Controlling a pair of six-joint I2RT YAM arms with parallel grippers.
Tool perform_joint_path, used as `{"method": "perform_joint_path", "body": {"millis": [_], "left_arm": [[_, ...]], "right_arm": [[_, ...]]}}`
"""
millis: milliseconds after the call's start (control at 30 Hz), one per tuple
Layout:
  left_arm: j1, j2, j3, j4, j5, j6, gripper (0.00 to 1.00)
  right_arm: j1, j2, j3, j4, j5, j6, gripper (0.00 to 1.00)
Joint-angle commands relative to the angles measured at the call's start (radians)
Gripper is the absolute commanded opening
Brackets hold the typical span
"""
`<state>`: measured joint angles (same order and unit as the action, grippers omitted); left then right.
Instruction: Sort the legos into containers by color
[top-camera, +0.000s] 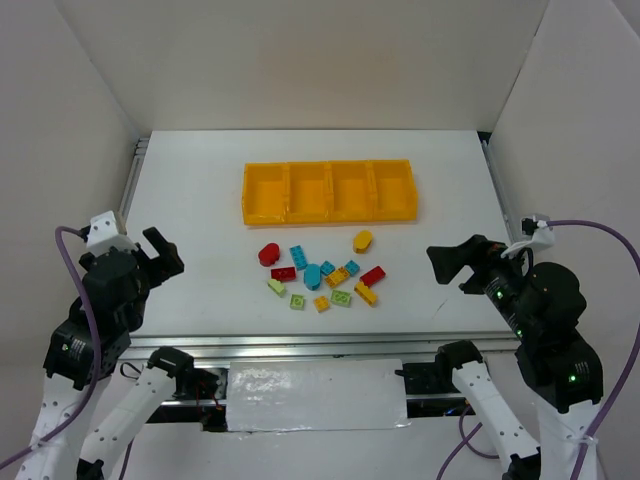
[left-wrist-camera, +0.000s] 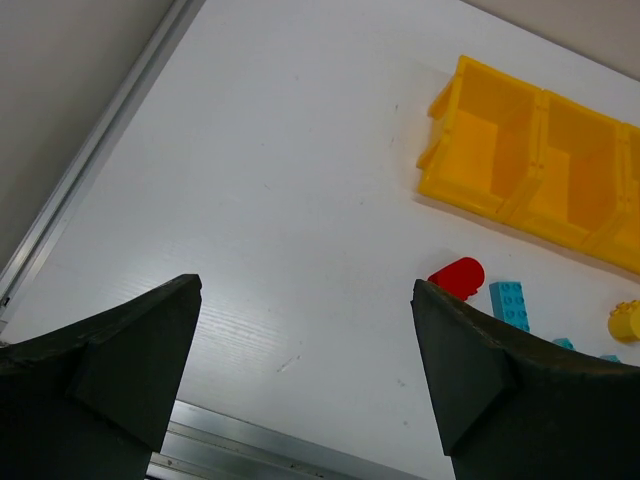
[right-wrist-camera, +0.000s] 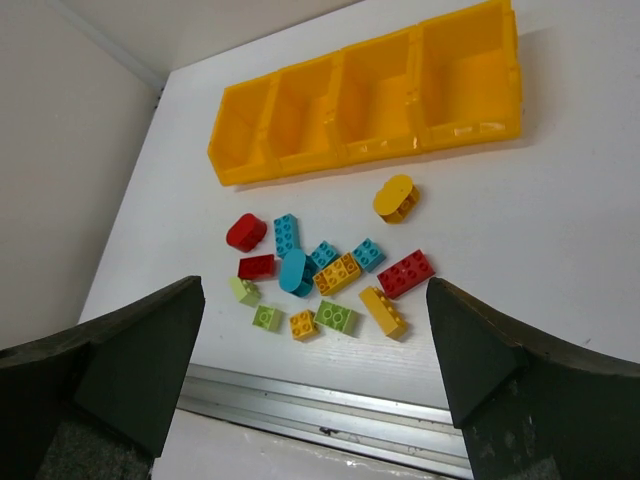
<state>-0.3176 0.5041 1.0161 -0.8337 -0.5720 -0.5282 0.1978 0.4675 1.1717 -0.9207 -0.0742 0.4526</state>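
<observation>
Next, my right gripper moves to the left in the top view and down onto the nearest red rectangular lego's loose end (top-camera: 379, 271) (right-wrist-camera: 421, 264), since bare table surrounds it.
Several legos (top-camera: 322, 275) in red, yellow, pale green and cyan lie scattered on the white table in front of the orange-yellow tray of four containers (top-camera: 329, 192). A rounded yellow brick (top-camera: 363, 240) lies nearest the tray, a rounded red one (top-camera: 268, 254) at the left. The right wrist view shows the whole pile (right-wrist-camera: 320, 275) and the tray (right-wrist-camera: 370, 105). My left gripper (top-camera: 160, 255) is open and empty, well left of the pile. My right gripper (top-camera: 450, 265) is open and empty, right of the pile. The tray compartments look empty.
White walls enclose the table on three sides. An aluminium rail (top-camera: 300, 345) runs along the near edge, with another rail (top-camera: 135, 175) along the left side. The left wrist view shows the tray's left end (left-wrist-camera: 500, 165) and the red rounded brick (left-wrist-camera: 458, 277).
</observation>
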Motion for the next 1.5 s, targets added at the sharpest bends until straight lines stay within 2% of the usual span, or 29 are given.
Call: {"method": "perform_joint_path", "body": {"millis": [0,267,400,467,567,667,767,833,933,1300,1400,1467], "left_arm": [[-0.005,-0.006,-0.005,0.039,-0.005,-0.010,1.00],[-0.005,-0.003,-0.039,0.068,0.001,-0.018,1.00],[-0.005,0.002,-0.074,0.102,0.004,-0.024,1.00],[-0.005,0.002,-0.109,0.116,0.003,-0.033,0.99],[-0.003,0.016,-0.116,0.131,0.012,-0.029,0.99],[0.000,0.022,-0.126,0.140,0.060,-0.013,0.99],[-0.001,0.014,-0.136,0.146,0.096,-0.006,0.99],[-0.005,0.001,-0.140,0.154,0.107,0.000,1.00],[-0.005,-0.007,-0.145,0.162,0.123,0.005,1.00],[-0.014,0.004,-0.152,0.179,0.173,0.022,0.99],[-0.018,-0.007,-0.154,0.179,0.175,0.020,0.99],[-0.018,-0.012,-0.155,0.177,0.175,0.020,0.99]], "right_arm": [[0.002,0.003,-0.009,0.051,0.022,0.018,1.00],[0.000,0.014,-0.011,0.060,0.042,0.049,0.99],[0.002,0.063,-0.052,0.106,-0.021,0.086,1.00],[0.002,0.121,-0.120,0.140,-0.038,0.142,0.99],[0.015,0.230,-0.270,0.300,-0.026,0.222,0.97],[0.092,0.412,-0.329,0.358,0.138,0.276,0.92],[0.205,0.627,-0.307,0.365,0.350,0.333,0.93],[0.238,0.774,-0.281,0.350,0.395,0.375,0.93],[0.291,0.908,-0.251,0.356,0.441,0.426,0.93],[0.348,1.112,-0.268,0.460,0.485,0.546,0.84],[0.356,1.137,-0.294,0.490,0.490,0.572,0.80],[0.357,1.148,-0.299,0.490,0.498,0.593,0.74]]}}
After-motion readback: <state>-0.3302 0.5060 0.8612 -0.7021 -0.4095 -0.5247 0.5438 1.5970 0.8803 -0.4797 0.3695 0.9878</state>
